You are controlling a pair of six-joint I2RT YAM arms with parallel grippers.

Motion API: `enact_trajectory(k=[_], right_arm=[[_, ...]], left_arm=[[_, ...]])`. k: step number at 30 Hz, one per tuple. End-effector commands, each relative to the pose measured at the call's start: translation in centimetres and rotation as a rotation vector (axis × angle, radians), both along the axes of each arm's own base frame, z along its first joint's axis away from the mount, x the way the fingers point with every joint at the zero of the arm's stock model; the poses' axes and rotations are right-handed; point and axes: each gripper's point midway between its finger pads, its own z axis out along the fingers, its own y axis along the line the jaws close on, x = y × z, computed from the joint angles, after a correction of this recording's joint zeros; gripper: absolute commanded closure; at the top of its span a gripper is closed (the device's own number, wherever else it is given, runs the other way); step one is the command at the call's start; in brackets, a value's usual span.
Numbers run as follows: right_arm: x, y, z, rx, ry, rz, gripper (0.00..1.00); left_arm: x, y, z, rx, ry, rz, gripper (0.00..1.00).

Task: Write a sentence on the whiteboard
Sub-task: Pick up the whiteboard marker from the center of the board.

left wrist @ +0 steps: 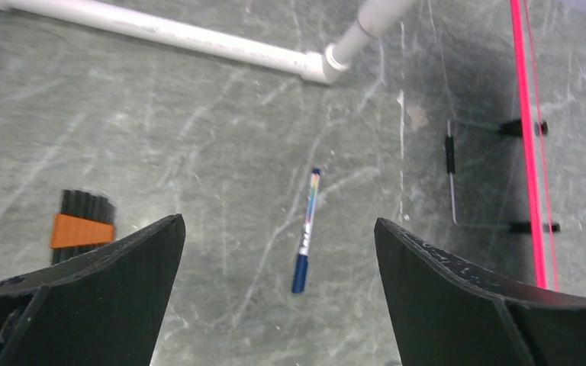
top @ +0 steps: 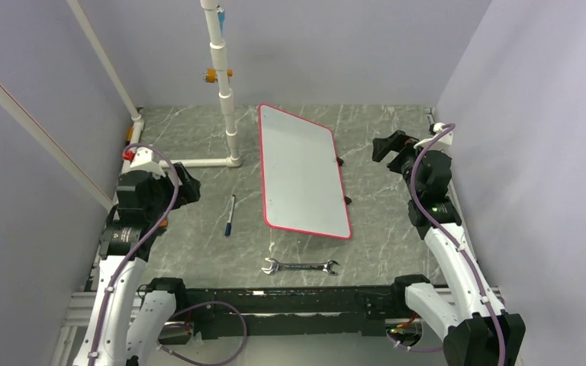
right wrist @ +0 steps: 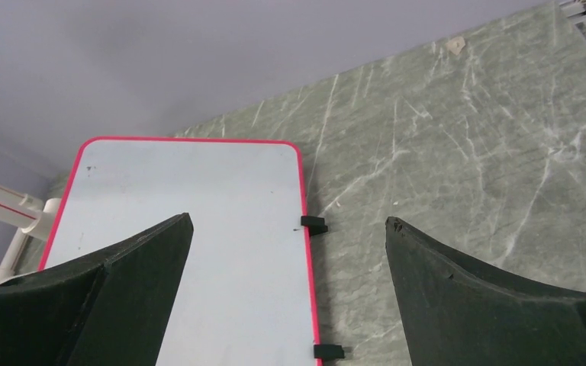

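Observation:
My left gripper should next move down and to the right in the top view, onto the marker's blue cap [top: 228,229] [left wrist: 300,274].
The whiteboard [top: 301,171] stands propped at a slant mid-table, white with a red-pink rim and small black feet, and its face is blank; no sentence shows on it. A blue-capped marker [top: 230,215] lies on the table left of the board. My left gripper [top: 187,187] is open and empty, hovering above the table with the marker [left wrist: 306,229] between its fingers in the left wrist view. The board's red rim [left wrist: 532,191] is at that view's right. My right gripper [top: 385,145] is open and empty, right of the board's far end; its own view [right wrist: 288,219] shows the board [right wrist: 221,183] below.
A metal wrench [top: 300,267] lies in front of the board near the table's near edge. A white pipe stand [top: 225,91] rises at the back left, its base pipe [left wrist: 198,38] on the table. Grey walls enclose three sides.

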Motion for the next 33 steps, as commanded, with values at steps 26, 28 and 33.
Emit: enact_trajectory(k=[26,28,33], right_arm=[[-1.3,6.8,-4.6,0.071,0.193,0.389,0.0],[-1.4,7.1,-5.0,0.071,0.21,0.4,0.0],[-1.5,7.7,-5.6,0.07,0.245,0.431,0.0]], left_arm=[[-2.6,-8.9,-11.6,0.007,0.299,-0.216,0.19],[-2.5,-9.1,-12.3,0.013,0.308,-0.222,0.23],[-2.0,-9.5,-14.4,0.034,0.349,-0.224,0.35]])
